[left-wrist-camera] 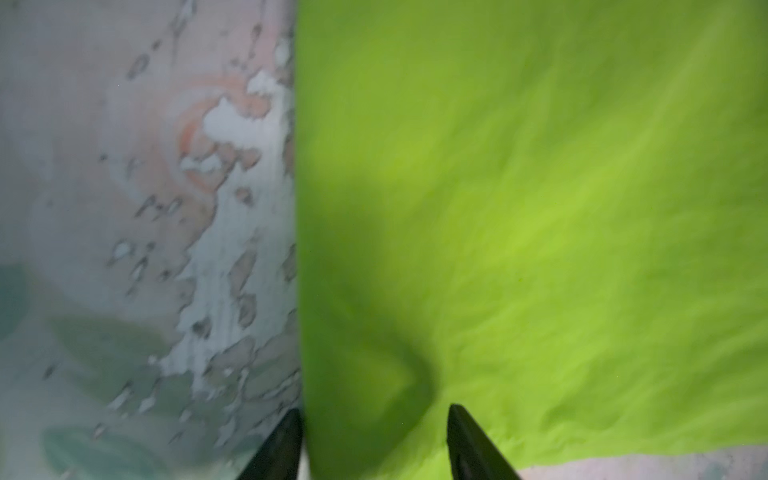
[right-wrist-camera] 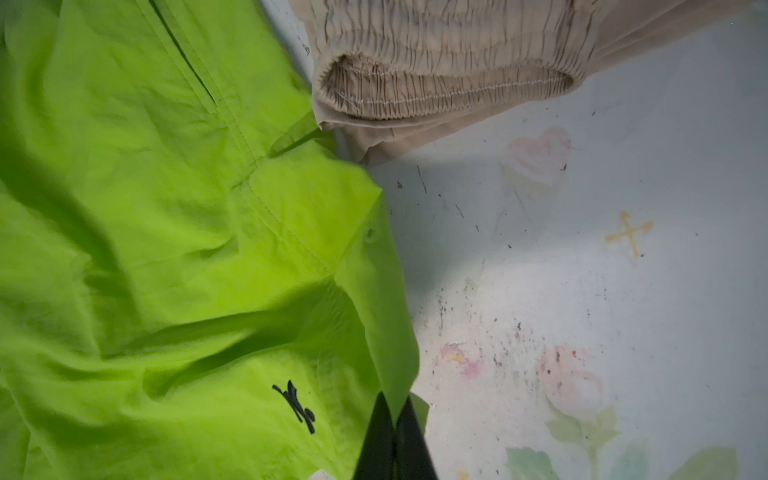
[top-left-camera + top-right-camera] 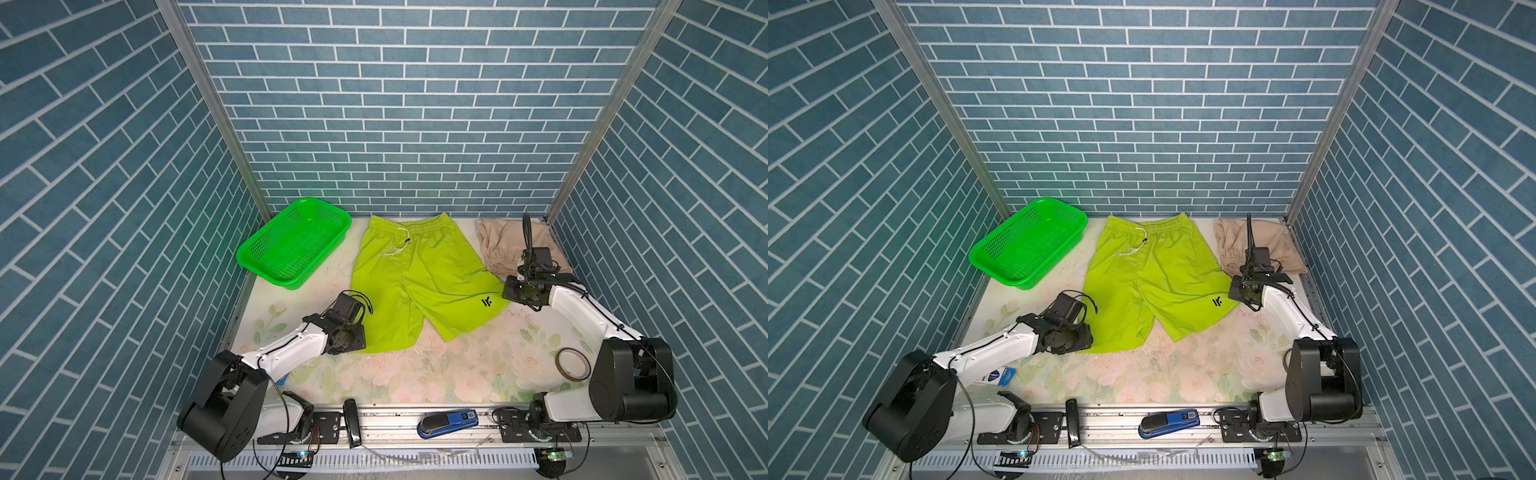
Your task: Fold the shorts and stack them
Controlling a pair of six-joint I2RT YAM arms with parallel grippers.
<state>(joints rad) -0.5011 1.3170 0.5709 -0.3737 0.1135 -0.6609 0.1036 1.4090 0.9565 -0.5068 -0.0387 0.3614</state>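
My right gripper should next pull the pinched edge outward toward the beige shorts' gathered waistband [image 2: 448, 86] and let go of it there, because creases still run across the leg by the logo [image 2: 297, 405].
The lime green shorts [image 3: 419, 282] lie spread flat mid-table in both top views, waistband and white drawstring toward the back wall, black logo [image 2: 297, 405] on the right leg. The beige shorts [image 3: 496, 245] sit bunched in the back right corner, their gathered waistband [image 2: 436, 70] touching the green pair. My left gripper [image 1: 372, 411] is low over the left leg's outer edge, jaws apart, with green cloth [image 1: 540, 208] and its edge between the fingers. My right gripper [image 2: 395, 401] is shut on the right leg's outer edge beside the logo, lifting a small fold.
A bright green perforated basket [image 3: 291, 245] stands at the back left, empty. A tape roll [image 3: 573, 363] lies front right by the right arm's base. A blue stapler [image 3: 446, 422] and a black bar [image 3: 352, 422] rest on the front rail. Brick-patterned walls close three sides.
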